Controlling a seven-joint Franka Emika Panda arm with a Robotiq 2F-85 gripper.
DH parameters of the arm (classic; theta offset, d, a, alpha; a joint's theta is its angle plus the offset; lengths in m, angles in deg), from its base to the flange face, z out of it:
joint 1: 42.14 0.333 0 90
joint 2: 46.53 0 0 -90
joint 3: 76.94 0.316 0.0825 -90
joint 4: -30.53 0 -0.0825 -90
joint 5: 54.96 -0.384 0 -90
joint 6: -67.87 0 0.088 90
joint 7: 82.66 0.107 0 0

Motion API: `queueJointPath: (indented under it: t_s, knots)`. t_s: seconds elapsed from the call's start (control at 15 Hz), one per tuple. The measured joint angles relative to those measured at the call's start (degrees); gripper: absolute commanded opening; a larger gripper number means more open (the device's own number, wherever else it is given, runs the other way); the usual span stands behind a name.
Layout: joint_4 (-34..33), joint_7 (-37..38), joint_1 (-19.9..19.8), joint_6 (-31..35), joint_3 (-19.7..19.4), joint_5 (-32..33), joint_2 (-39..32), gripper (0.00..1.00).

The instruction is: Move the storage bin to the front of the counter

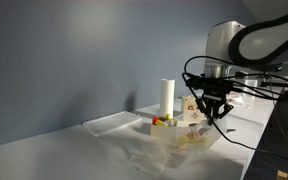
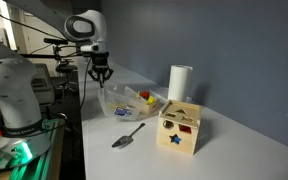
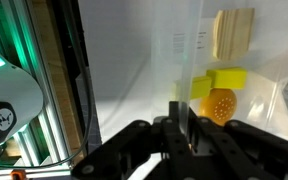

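My gripper moves down next and sets the bin's raised end onto the white counter beneath to release the bin's thin clear side, since the bin stands tilted.
The storage bin (image 1: 187, 137) is a clear plastic tub on the white counter (image 1: 104, 150). It holds small coloured toys. It shows in both exterior views, and its point in the second is (image 2: 127, 101). My gripper (image 1: 213, 114) comes down from above onto the bin's wall at the end nearest the robot base (image 2: 102, 81). In the wrist view the two fingers (image 3: 184, 118) are shut on the thin clear wall (image 3: 187, 60). A yellow block (image 3: 227, 79), an orange ball (image 3: 220, 104) and a tan wooden block (image 3: 234, 33) lie inside the bin.
A white cylinder (image 2: 179, 82) stands behind the bin. A wooden shape-sorter box (image 2: 181, 128) and a grey pie server (image 2: 127, 136) lie on the counter past it. A flat clear lid panel (image 1: 112, 122) lies near the wall. The counter edge (image 3: 84, 90) runs close beside the gripper.
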Motion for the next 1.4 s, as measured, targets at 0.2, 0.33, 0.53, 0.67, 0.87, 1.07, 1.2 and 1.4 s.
queueJointPath:
  t_s: [0.2,0.33,0.53,0.67,0.87,1.07,1.2,1.4]
  knots:
    - [0.0,0.0,0.0,0.5,0.3,0.3,-2.3,0.02]
    - [0.0,0.0,0.0,0.6,0.3,0.4,-3.7,0.02]
    - [0.0,0.0,0.0,0.8,0.3,0.7,-5.5,0.40]
    - [0.0,0.0,-0.2,0.8,0.3,1.3,-6.6,0.54]
    - [0.0,0.0,-0.4,0.8,0.2,2.6,-7.4,0.74]
    - [-0.4,-1.0,-0.4,0.4,0.0,4.1,-6.9,0.95]
    - [-0.8,-2.6,-0.3,0.0,0.0,4.8,-5.5,1.00]
    - [-1.7,-7.0,1.0,-3.7,0.0,5.1,-1.7,1.00]
